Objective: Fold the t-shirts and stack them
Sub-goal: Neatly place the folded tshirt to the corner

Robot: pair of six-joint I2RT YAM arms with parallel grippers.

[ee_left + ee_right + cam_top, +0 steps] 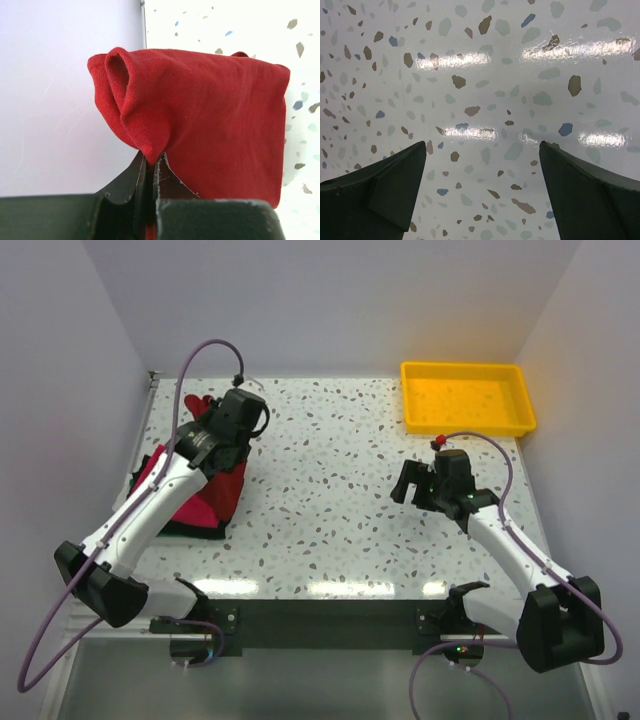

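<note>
The magenta-pink t-shirt lies below my left gripper and to its left in the top view, so I will lower the crimson t-shirt that way and release it there.
My left gripper (232, 440) is at the table's left side, shut on a bunched fold of the dark crimson red t-shirt (215, 495). In the left wrist view the jaws (152, 156) pinch the cloth and the crimson t-shirt (210, 120) hangs lifted in front of them, above the table. A magenta-pink t-shirt (150, 472) lies beside it to the left, with a dark edge of cloth (192, 530) showing under the pile. My right gripper (415, 485) is open and empty over bare table at the right (482, 145).
An empty yellow plastic tray (465, 400) stands at the back right corner. White walls close off the left, back and right of the speckled table (330, 490). A bit of red cloth (197, 402) shows at the back left.
</note>
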